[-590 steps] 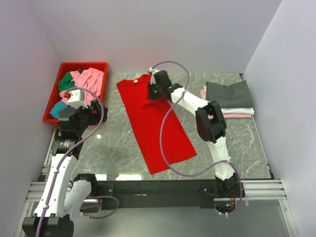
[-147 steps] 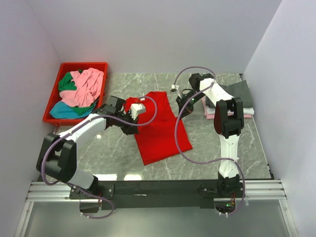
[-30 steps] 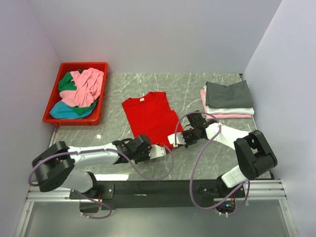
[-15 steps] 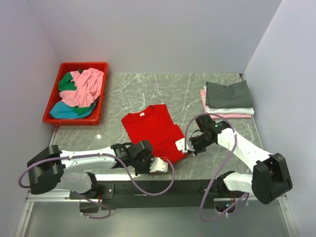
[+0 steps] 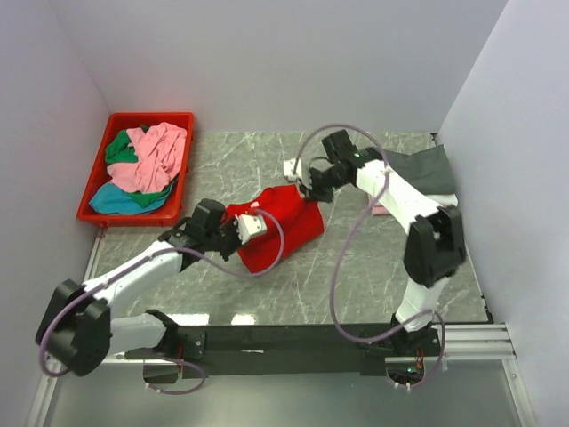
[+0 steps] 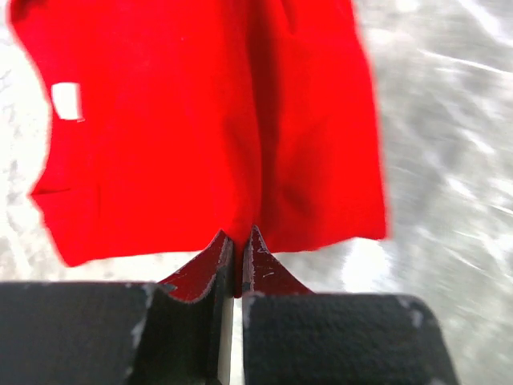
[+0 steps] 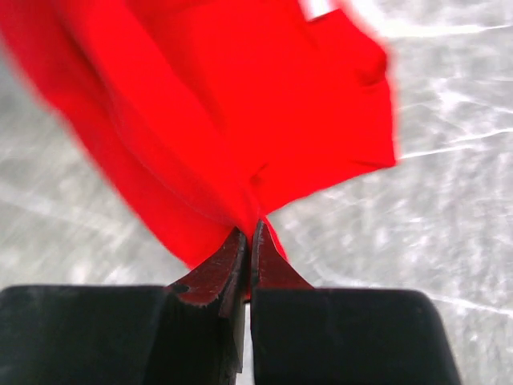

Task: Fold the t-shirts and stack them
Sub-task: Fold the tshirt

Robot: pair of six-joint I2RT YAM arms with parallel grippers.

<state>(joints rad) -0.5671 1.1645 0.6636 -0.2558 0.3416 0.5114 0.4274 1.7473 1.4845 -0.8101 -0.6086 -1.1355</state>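
The shirt hangs bunched between both grippers, so next my left gripper needs to go outward and down toward the bare tabletop (image 5: 206, 190) beside the red bin to release its cloth.
The bright red t-shirt (image 5: 283, 229) lies partly on the middle of the table, its near end pinched at two points, lifted and being folded over. My left gripper (image 5: 246, 225) is shut on its left part; in the left wrist view the red cloth (image 6: 200, 120) runs up from between the closed fingertips of that gripper (image 6: 238, 234). My right gripper (image 5: 308, 189) is shut on the shirt's far right part, and the right wrist view shows folds of the cloth (image 7: 216, 104) caught in the right gripper (image 7: 249, 228). A white neck label (image 6: 66, 100) shows on the shirt.
A red plastic bin (image 5: 151, 116) at the back left holds crumpled pink (image 5: 156, 151), green (image 5: 118, 147) and teal (image 5: 111, 197) t-shirts. At the back right lies a folded stack with a dark grey t-shirt (image 5: 425, 171) on top, partly behind the right arm.
Both grippers have moved from near the table's front edge towards the back, lifting the red shirt's near part with them. The shirt lay flat before and is now being folded over.
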